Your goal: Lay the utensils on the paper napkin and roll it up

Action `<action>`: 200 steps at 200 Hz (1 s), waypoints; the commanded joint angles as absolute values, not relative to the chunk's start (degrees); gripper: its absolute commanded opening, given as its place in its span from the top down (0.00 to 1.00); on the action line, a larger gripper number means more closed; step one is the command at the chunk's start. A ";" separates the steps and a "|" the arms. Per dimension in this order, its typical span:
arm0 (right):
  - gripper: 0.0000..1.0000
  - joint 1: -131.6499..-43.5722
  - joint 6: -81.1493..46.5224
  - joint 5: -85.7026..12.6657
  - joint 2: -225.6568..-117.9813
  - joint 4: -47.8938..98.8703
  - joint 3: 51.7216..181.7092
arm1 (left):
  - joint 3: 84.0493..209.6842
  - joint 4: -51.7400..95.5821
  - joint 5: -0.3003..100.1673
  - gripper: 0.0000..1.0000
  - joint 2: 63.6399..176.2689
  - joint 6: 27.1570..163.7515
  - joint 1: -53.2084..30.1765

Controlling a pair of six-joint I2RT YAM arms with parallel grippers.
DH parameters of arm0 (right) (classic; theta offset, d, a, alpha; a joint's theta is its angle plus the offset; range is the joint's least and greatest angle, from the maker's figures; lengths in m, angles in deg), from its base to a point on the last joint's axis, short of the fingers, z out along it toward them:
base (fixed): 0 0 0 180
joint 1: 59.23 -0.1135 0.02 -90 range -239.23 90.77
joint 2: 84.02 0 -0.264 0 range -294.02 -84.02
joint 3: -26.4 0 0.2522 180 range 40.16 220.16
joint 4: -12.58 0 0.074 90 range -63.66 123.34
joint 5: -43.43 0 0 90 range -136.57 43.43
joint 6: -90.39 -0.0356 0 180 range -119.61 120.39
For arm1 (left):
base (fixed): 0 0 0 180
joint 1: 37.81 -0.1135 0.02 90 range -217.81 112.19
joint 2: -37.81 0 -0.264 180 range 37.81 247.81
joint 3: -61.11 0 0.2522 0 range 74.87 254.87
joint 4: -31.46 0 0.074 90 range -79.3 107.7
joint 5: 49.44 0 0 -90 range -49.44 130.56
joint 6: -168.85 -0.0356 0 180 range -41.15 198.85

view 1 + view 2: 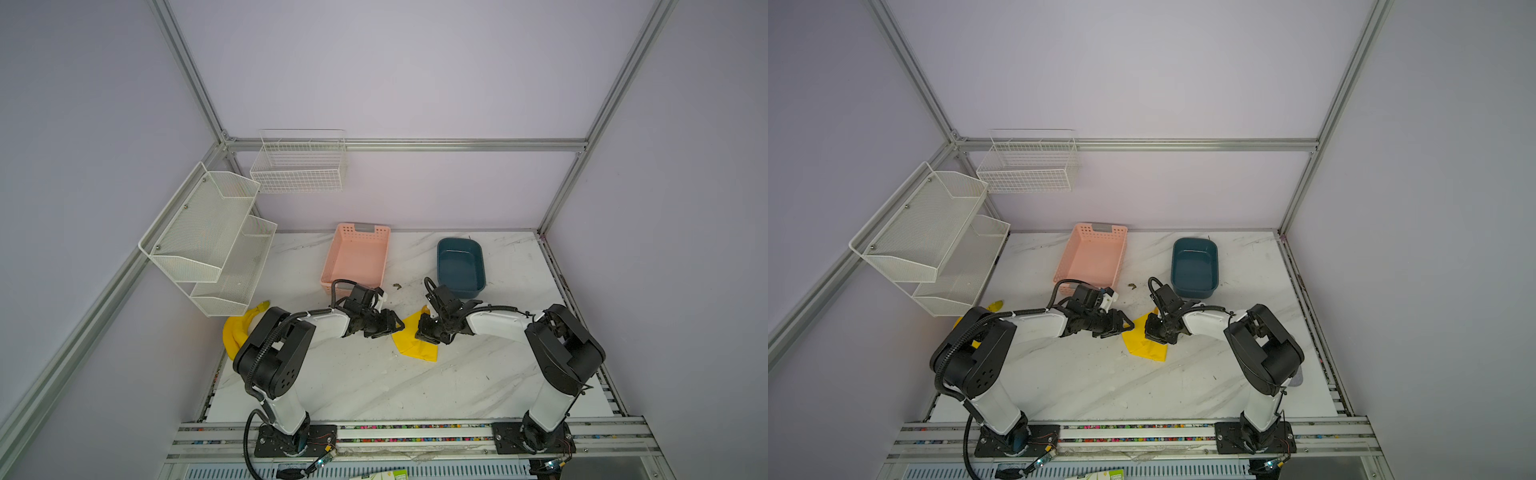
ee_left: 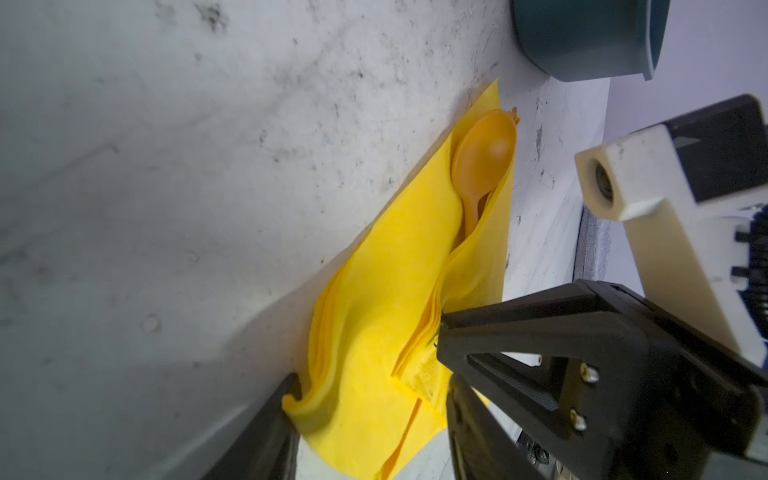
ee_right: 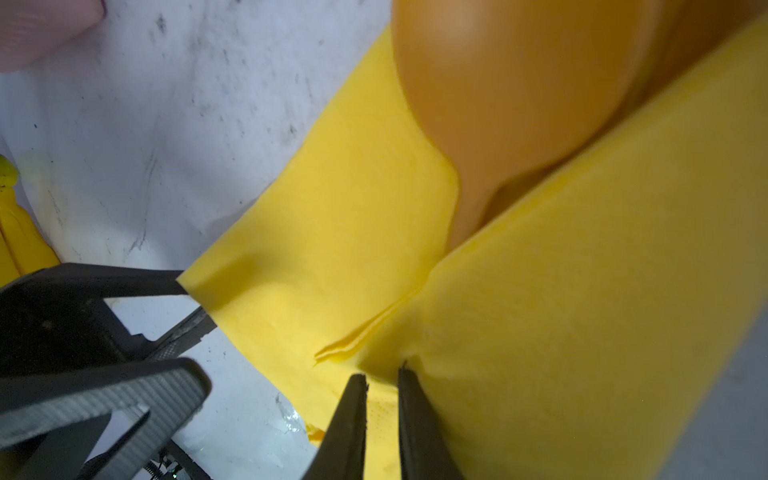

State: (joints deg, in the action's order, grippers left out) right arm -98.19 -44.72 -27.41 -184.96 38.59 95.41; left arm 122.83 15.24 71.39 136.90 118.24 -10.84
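My left gripper should stay low next and bring both fingers together to pinch the napkin's curled edge (image 1: pixel 397 325) (image 2: pixel 308 400) into a fold, because it is already between the open fingers.
The yellow paper napkin (image 1: pixel 415 348) (image 1: pixel 1144 348) lies mid-table, folded loosely over the utensils. An orange spoon (image 2: pixel 484 158) (image 3: pixel 519 83) shows its bowl at the open end of the fold; the other utensils are mostly hidden inside. My left gripper (image 1: pixel 397 326) (image 2: pixel 370 395) is open, its jaws wide apart astride one end of the napkin (image 2: pixel 374 311), with one finger touching the curled edge. My right gripper (image 1: pixel 424 336) (image 3: pixel 382 374) faces it from the other side, shut on a pinched fold of the napkin (image 3: pixel 582 311).
A pink basket (image 1: pixel 357 257) and a blue tub (image 1: pixel 460 266) stand just behind the grippers. Yellow bananas (image 1: pixel 237 332) lie at the left by the left arm's base. A white mesh shelf (image 1: pixel 208 241) and a wire basket (image 1: pixel 299 166) hang at the back left.
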 commanded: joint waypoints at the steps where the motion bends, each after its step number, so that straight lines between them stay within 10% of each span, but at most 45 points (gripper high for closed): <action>1: 0.81 -98.52 -44.91 -28.40 -186.69 40.05 93.34 | 122.31 14.93 70.08 0.48 133.68 117.12 -11.02; 200: 0.81 -98.49 -44.92 -28.22 -186.30 39.96 92.98 | 128.05 16.04 75.67 0.92 137.28 121.47 -7.49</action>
